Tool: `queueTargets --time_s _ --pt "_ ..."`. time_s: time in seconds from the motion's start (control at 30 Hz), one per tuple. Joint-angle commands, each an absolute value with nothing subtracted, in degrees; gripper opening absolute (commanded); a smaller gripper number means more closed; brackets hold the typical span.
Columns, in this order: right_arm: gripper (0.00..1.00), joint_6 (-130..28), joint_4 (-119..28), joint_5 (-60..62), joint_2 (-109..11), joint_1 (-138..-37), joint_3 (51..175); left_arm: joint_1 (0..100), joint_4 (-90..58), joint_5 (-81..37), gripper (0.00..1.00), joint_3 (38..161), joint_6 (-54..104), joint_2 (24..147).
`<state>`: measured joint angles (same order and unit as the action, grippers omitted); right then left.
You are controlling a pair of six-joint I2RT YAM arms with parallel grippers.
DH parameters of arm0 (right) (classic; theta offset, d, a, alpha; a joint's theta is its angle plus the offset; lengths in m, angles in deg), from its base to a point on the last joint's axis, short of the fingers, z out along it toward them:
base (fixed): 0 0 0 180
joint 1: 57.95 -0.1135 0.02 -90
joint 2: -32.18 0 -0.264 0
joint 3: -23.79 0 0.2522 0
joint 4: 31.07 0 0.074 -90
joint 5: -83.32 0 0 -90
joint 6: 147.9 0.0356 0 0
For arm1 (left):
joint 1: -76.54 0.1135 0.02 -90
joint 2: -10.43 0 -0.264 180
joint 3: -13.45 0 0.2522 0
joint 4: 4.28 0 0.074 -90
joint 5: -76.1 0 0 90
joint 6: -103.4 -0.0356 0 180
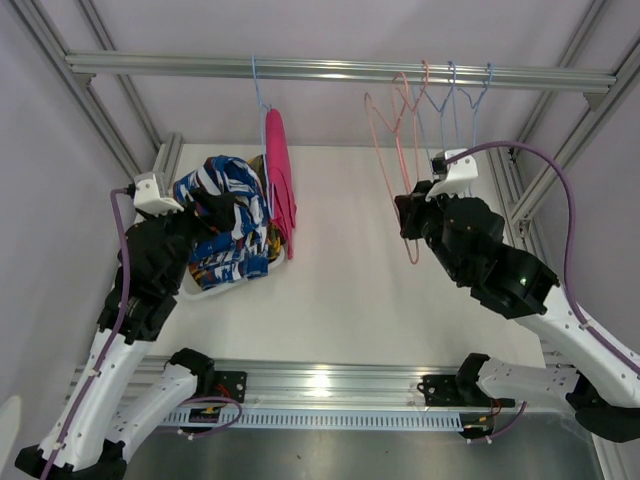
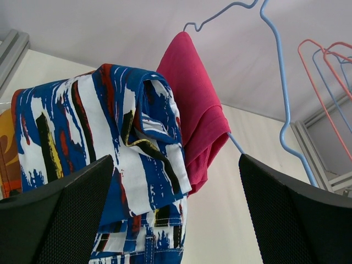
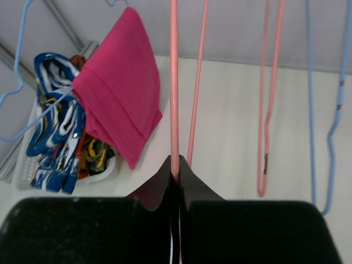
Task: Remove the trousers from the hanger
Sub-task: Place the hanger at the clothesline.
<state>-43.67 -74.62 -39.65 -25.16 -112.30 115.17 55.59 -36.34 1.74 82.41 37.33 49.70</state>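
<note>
My right gripper moves outward next, brings the pink hanger's hook over the bar and opens, since the hook shows short of the bar's far edge.
The plain magenta pink trousers (image 1: 279,180) hang folded over a blue hanger (image 1: 262,95) on the rail; they also show in the left wrist view (image 2: 195,104) and the right wrist view (image 3: 118,82). The blue-and-white patterned trousers (image 1: 222,215) are heaped on a white basket (image 1: 205,290), right in front of my left gripper (image 1: 232,212), which is open (image 2: 175,165) with the cloth (image 2: 110,137) lying between and beyond its fingers. My right gripper (image 1: 408,215) is shut (image 3: 179,165) on the wire of an empty pink hanger (image 3: 174,82).
Yellow-and-dark camouflage cloth (image 3: 96,151) and a bit of orange cloth (image 2: 6,148) lie in the basket. Several empty pink and blue hangers (image 1: 455,95) hang on the aluminium rail (image 1: 340,68) at the right. Frame posts stand at both sides.
</note>
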Motion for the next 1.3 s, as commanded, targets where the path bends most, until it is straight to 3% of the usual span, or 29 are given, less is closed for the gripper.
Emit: queueTargets --time_s 0.0,0.53,1.23,1.27 --pt "0.00 -45.69 -74.46 -38.24 -26.70 -107.80 118.14 56.23 -34.39 0.07 0.99 82.23 37.13 49.72" --pt "0.00 -46.39 -72.26 -25.23 -36.98 -95.40 125.88 58.25 -34.30 -0.72 0.99 82.32 37.40 50.51" --pt "0.00 -42.61 -68.83 -15.65 -39.36 -87.92 120.35 59.75 -34.12 -2.39 0.99 81.97 38.01 50.86" --pt "0.05 -42.26 -68.57 -15.56 -38.66 -87.92 119.30 59.75 -34.03 -2.48 0.99 81.97 38.10 50.78"
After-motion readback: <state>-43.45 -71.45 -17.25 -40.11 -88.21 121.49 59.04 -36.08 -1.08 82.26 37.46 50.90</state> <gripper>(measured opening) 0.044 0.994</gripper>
